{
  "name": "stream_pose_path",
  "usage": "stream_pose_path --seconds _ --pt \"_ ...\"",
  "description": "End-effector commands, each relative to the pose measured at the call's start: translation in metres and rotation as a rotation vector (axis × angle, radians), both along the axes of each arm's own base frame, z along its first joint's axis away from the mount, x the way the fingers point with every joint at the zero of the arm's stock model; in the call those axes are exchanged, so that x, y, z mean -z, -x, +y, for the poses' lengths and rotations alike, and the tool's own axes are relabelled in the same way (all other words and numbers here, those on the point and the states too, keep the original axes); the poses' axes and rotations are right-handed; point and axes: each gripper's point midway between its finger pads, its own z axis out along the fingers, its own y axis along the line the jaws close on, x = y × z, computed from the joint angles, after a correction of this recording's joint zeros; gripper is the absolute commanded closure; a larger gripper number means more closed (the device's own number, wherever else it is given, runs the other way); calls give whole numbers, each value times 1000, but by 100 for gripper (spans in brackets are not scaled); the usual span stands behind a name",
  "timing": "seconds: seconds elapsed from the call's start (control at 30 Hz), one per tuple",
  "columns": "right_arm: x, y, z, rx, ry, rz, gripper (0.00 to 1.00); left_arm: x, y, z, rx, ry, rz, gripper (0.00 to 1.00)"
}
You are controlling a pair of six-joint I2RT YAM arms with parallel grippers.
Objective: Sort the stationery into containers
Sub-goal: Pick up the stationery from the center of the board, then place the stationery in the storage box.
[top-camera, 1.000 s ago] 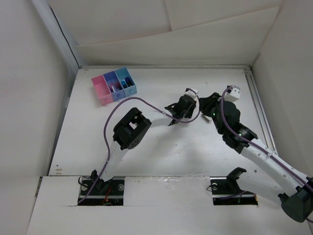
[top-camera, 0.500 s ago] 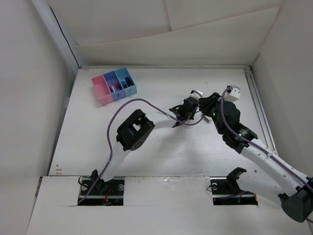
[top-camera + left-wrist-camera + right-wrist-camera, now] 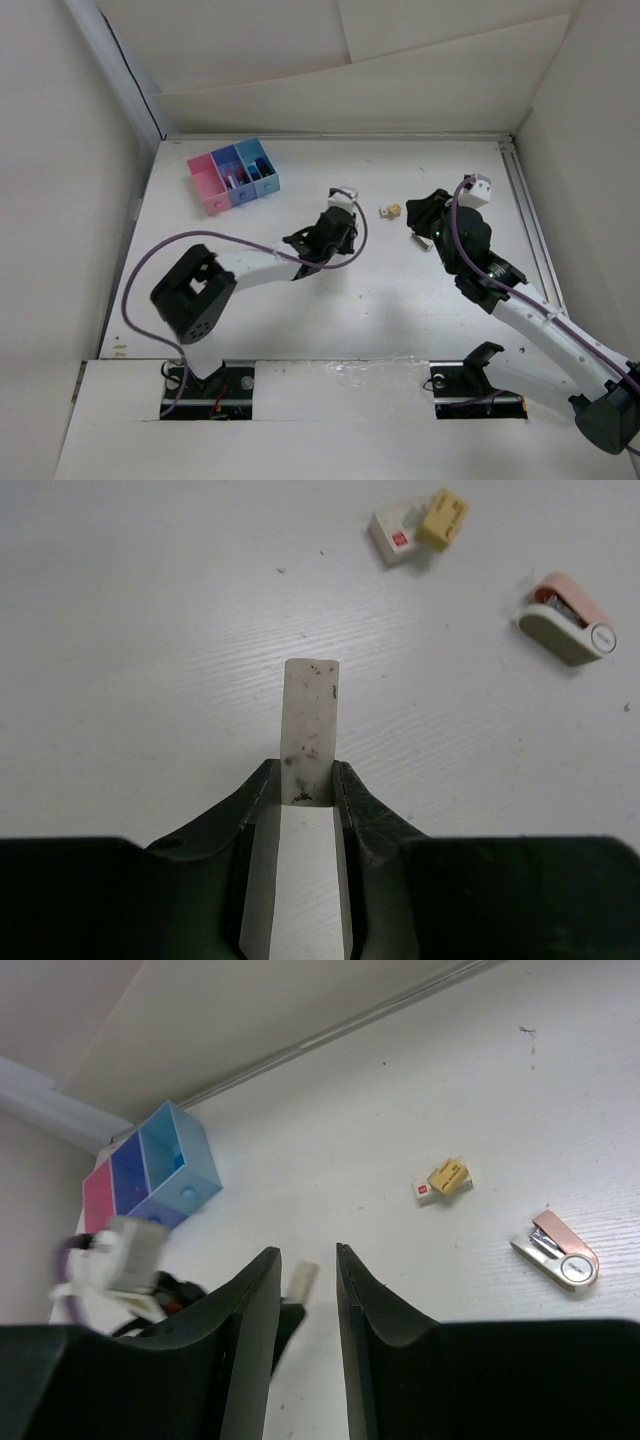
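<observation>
My left gripper will next swing outward and to the left in the top view, over the pink container, because only that container is still empty.
My left gripper (image 3: 305, 770) is shut on a flat white strip (image 3: 311, 715) with dark specks, which sticks out ahead of the jaws well above the table. In the top view this gripper (image 3: 345, 228) is mid-table. The joined pink, purple and light blue containers (image 3: 233, 175) stand at the back left and also show in the right wrist view (image 3: 150, 1165). Small dark and pink items lie in the purple and blue bins. My right gripper (image 3: 308, 1250) is open and empty, above the table right of the left gripper (image 3: 285, 1315); in the top view it (image 3: 415, 212) is right of centre.
A small white eraser and a yellow one (image 3: 420, 528) lie together ahead of the left gripper (image 3: 390, 210). A pink and cream stapler (image 3: 567, 630) lies to their right (image 3: 555, 1252). White walls close in the table on three sides.
My left arm has swung left, away from the right gripper, carrying the white strip. The two erasers it covered now show. The right arm has not moved.
</observation>
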Motion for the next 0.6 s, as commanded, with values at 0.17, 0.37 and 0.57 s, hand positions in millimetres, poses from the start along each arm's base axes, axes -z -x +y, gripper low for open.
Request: stream_pose_path --seconds 0.17,0.37,0.57 --pt "-5 -3 6 -28 -16 -15 65 -73 -35 116 -345 236 -97 95" --pt "1 -5 16 -55 -7 5 65 -86 -71 229 -624 373 -135 93" --pt "-1 -5 20 -76 -10 7 65 -81 -105 304 -814 452 -140 91"
